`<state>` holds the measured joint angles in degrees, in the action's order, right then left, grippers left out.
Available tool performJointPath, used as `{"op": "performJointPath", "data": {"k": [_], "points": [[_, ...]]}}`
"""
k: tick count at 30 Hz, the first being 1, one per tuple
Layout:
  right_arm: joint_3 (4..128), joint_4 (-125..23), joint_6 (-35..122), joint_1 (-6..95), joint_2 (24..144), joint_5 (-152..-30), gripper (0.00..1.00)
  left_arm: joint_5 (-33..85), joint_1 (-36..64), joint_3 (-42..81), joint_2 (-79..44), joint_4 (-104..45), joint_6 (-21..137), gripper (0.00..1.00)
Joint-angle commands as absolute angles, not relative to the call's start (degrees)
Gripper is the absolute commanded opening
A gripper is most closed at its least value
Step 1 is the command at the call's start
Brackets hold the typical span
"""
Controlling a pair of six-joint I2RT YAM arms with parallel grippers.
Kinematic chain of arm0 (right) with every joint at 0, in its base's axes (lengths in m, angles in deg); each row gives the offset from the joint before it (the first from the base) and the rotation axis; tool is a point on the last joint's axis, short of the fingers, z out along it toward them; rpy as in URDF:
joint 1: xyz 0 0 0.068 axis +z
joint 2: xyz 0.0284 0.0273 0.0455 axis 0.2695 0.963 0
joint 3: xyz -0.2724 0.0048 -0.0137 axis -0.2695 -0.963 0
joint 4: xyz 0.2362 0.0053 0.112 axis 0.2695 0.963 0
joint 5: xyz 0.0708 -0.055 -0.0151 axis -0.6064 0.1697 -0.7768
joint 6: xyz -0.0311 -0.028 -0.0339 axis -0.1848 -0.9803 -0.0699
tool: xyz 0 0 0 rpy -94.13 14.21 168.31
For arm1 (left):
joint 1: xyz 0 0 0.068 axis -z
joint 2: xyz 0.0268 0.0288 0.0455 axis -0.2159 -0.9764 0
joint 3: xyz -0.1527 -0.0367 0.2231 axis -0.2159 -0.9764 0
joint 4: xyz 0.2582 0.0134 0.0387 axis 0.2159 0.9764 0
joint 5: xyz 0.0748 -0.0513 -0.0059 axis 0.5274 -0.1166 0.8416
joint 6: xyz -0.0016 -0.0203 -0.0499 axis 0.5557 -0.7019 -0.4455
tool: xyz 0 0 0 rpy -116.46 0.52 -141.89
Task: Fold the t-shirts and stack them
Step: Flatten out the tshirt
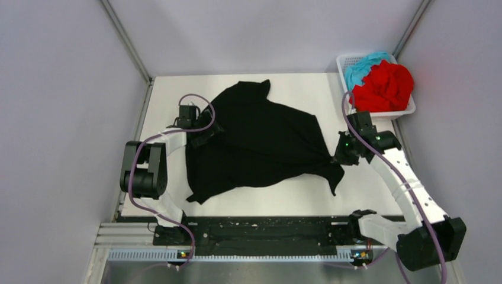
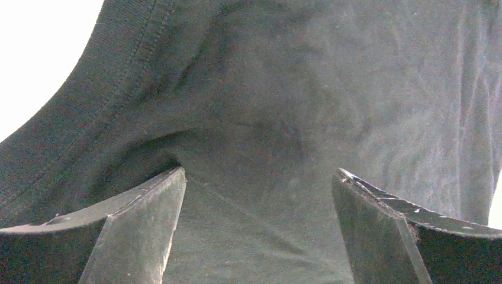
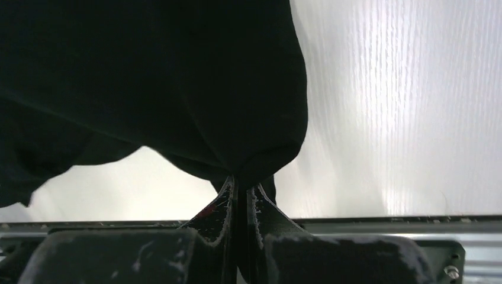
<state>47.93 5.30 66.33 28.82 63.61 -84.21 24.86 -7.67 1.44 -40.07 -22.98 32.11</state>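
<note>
My left gripper should next draw back along the black t-shirt's side edge and close on its near corner, which sticks out onto bare tabletop.
A black t-shirt [image 1: 254,142] lies crumpled across the middle of the white table. My right gripper [image 1: 332,158] is shut on the black t-shirt's right edge, and in the right wrist view the dark cloth [image 3: 177,89] bunches up from between the closed jaws of that gripper [image 3: 241,183]. My left gripper [image 1: 207,135] sits over the shirt's left side with its fingers wide open; in the left wrist view the black fabric [image 2: 266,118] fills the space under the gripper [image 2: 259,174], not pinched. A red t-shirt [image 1: 386,86] and a teal-blue t-shirt [image 1: 361,64] sit in the basket.
A white mesh basket [image 1: 406,110] stands at the table's far right corner. Grey walls close in the left, back and right. The black rail [image 1: 254,234] with both arm bases runs along the near edge.
</note>
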Motion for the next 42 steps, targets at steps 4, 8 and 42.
{"op": "performJointPath", "data": {"k": [4,8,42], "points": [[54.1,-3.0,60.8,22.9,79.9,-76.7,0.04,28.1,-8.7,9.2,-46.8,-17.9,33.7,0.99],[63.4,-12.8,60.3,17.3,94.8,-76.9,0.04,27.9,-9.0,18.1,-54.3,-16.3,32.2,0.99],[35.7,-33.1,56.1,21.9,65.4,-88.9,0.99,43.6,-10.0,-13.9,-4.5,5.6,26.2,0.99]]}}
